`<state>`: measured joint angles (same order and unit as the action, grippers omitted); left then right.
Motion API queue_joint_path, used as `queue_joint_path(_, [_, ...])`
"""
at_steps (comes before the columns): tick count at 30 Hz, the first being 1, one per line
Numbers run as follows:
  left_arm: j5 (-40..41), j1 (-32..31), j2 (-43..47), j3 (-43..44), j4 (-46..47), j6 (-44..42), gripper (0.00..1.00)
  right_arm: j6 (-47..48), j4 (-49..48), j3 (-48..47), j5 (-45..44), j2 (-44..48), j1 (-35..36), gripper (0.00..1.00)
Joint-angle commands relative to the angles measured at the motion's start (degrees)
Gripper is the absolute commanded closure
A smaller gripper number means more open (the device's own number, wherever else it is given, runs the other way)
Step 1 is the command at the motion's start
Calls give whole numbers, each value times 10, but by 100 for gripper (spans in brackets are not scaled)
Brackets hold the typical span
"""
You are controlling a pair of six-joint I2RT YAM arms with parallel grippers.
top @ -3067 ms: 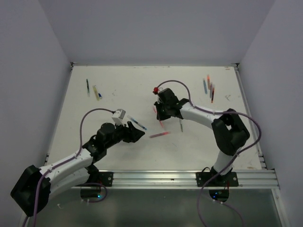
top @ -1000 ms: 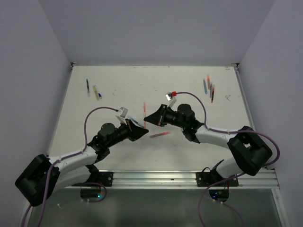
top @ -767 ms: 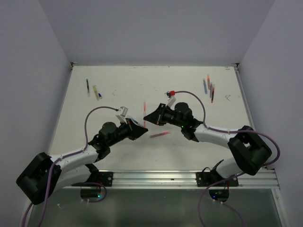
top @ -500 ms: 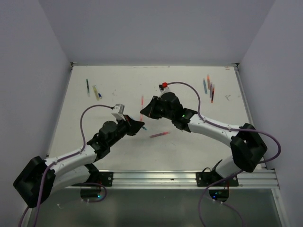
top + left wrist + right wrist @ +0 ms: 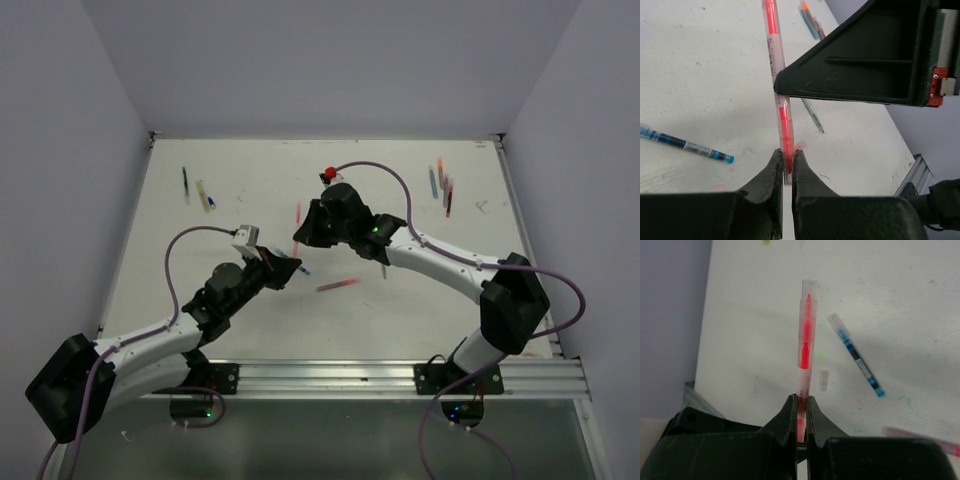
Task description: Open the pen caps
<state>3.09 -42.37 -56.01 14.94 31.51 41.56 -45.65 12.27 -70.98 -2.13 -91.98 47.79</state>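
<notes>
I need to move my right gripper across to its right in the top view, lower it to the bare tabletop point(image 5: 395, 272) beside the green-tipped pen and let go of the body of the red pen.
A red pen point(image 5: 299, 215) with a clear barrel hangs above the white table point(image 5: 250, 200), and both grippers are shut on it. My left gripper point(image 5: 786, 162) pinches its lower end. My right gripper point(image 5: 801, 405) clamps the barrel a little further along; its black fingers point(image 5: 850, 70) cross the left wrist view. Beyond the right gripper the pen sticks out free, ending in a clear pen cap point(image 5: 808, 315) over the red tip. In the top view the left gripper point(image 5: 291, 264) and right gripper point(image 5: 299, 240) nearly touch at mid table.
On the table lie a blue pen point(image 5: 855, 354), a red pen point(image 5: 337, 285) and a thin green-tipped pen point(image 5: 812, 115). A small clear stub point(image 5: 824, 380) lies near the blue pen. Several pens point(image 5: 442, 187) sit at the back right, two pens point(image 5: 195, 188) at the back left.
Three seconds ago the grippers were apart, the right holding the red pen. Within the last second both grippers, joined on the pen, have shifted a little left and toward the back.
</notes>
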Motion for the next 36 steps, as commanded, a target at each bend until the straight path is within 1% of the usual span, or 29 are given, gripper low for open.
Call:
queue_joint_path(1, [-219,-3,41,-74,154,12,100,28,-211,16,53,-4,-81,100])
queue_joint_path(2, [-245,2,50,-85,191,12,100,25,-241,21,103,-6,-87,100])
queue_joint_path(3, [-266,2,62,-90,208,19,100,22,-285,31,134,-7,-91,100])
queue_joint_path(4, [-282,4,77,-84,203,18,100,28,-310,38,197,-5,-93,100])
queue_joint_path(5, [-297,10,78,-82,203,20,100,28,-371,46,231,1,-94,100])
queue_joint_path(7, [-329,17,77,-87,232,41,100,8,-425,80,290,9,-99,100])
queue_joint_path(8, [-334,19,76,-90,247,48,100,-4,-451,92,298,16,-101,100])
queue_joint_path(9, [-332,19,76,-89,234,54,100,-14,-457,103,295,21,-104,100])
queue_joint_path(11, [-298,19,79,-72,179,28,100,1,-412,102,258,28,-110,100])
queue_joint_path(12, [-232,19,93,-50,68,9,100,36,-310,83,226,40,-110,100])
queue_joint_path(13, [-199,19,100,-38,16,-6,100,54,-242,69,192,44,-110,100])
queue_joint_path(14, [-165,19,107,-27,-34,-16,100,70,-127,52,137,43,-111,100])
queue_joint_path(15, [-70,19,125,-18,-141,-17,100,96,-69,26,107,45,-113,100])
queue_joint_path(16, [-34,19,132,-1,-187,-8,100,106,-21,17,67,49,-112,100])
queue_joint_path(17, [17,19,139,8,-229,-8,100,116,64,1,10,51,-113,100])
queue_joint_path(18, [97,19,146,25,-312,10,100,134,107,-8,-24,52,-114,100])
queue_joint_path(20, [161,19,150,38,-386,25,100,154,187,-17,-54,51,-123,100])
queue_joint_path(21, [200,19,151,42,-416,30,100,165,205,-15,-55,49,-143,100])
queue_joint_path(26, [233,19,115,47,-430,48,100,213,243,24,-63,47,-191,100])
queue_joint_path(29, [252,19,72,47,-424,73,100,246,253,44,-77,41,-215,100])
queue_joint_path(30, [256,19,53,47,-417,76,100,259,253,51,-76,39,-227,100])
queue_joint_path(34, [268,24,30,41,-399,77,100,281,232,71,-29,5,-257,100])
queue_joint_path(36, [260,33,20,41,-390,68,100,282,218,80,-28,-16,-264,100])
